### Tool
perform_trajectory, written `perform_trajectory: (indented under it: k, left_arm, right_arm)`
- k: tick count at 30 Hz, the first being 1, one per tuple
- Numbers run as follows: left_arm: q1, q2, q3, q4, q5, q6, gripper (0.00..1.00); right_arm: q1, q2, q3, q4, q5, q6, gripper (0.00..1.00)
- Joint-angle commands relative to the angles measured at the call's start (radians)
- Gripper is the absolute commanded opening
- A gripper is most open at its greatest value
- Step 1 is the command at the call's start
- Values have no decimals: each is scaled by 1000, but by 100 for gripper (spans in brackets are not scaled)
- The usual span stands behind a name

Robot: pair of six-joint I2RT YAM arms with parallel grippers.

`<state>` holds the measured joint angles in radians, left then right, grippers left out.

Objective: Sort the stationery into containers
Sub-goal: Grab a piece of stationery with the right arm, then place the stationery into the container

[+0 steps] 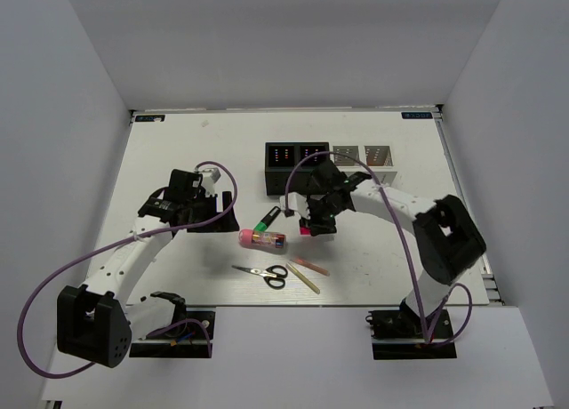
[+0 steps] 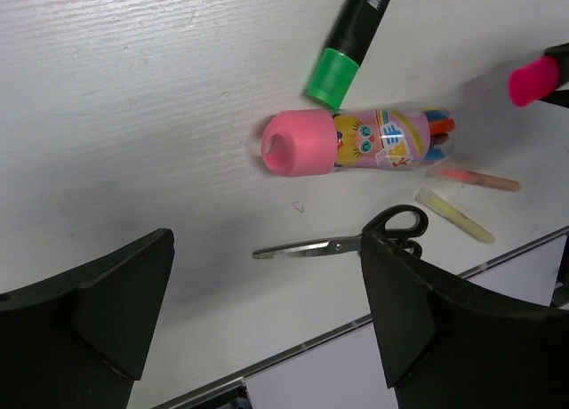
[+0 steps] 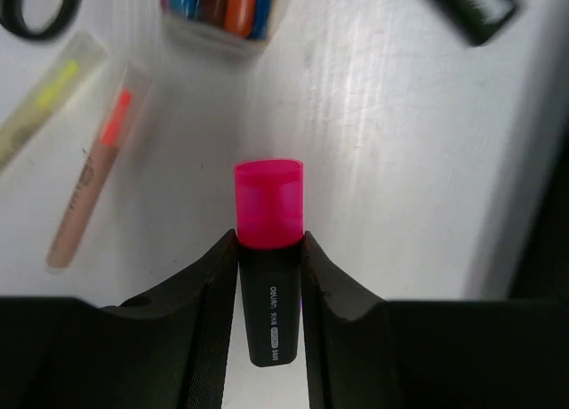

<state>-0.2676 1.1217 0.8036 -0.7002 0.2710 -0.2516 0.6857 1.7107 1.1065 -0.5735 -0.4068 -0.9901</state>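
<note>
The end white bin is open, so I need to lift my right gripper outward and to the right in the top view, over that bin, to let go of the pink-capped marker.
My right gripper (image 1: 313, 226) is shut on the pink-capped black marker (image 3: 268, 249) and holds it above the table, cap to the left; the cap also shows in the left wrist view (image 2: 533, 78). The green-capped marker (image 1: 268, 219) lies beside the pink tube (image 1: 263, 240), also in the left wrist view (image 2: 351, 142). Black-handled scissors (image 1: 264, 272) lie in front of the tube. A pink stick (image 1: 313, 267) and a tan stick (image 1: 303, 277) lie right of them. My left gripper (image 1: 216, 215) is open and empty, left of the tube. Four cube bins (image 1: 327, 165) stand in a row behind. The orange-capped marker is out of view.
The table's near edge (image 2: 293, 342) runs just in front of the scissors. White walls enclose the table on three sides. Purple cables loop off both arms.
</note>
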Motion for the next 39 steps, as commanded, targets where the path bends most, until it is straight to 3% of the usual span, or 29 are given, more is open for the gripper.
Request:
perform_trajectory:
  k: [1,6,14,18,26,39]
  left_arm:
    - [-1,-34,32,-1,-7,12,97]
    - [-1,-34,32,1,-9,12,97]
    - [-1,-25,29,2,-10,12,97]
    - [-1,-23,28,2,-6,12,97]
    - [-1,-16,28,4,-3,9,97]
    - [-2,-2,31,-2,0,14,97]
  right_arm:
    - [0,-155,49,64,-19,235,12]
    - [-17,-282,44,193,164,404,0]
    - [-116,-341,18,451,713,587,0]
    - [-181,-344,26,553,810,648,0]
    - [-322,-306,15,670,803,807,0]
    - [-439,-181,-99,1024,565,872,0]
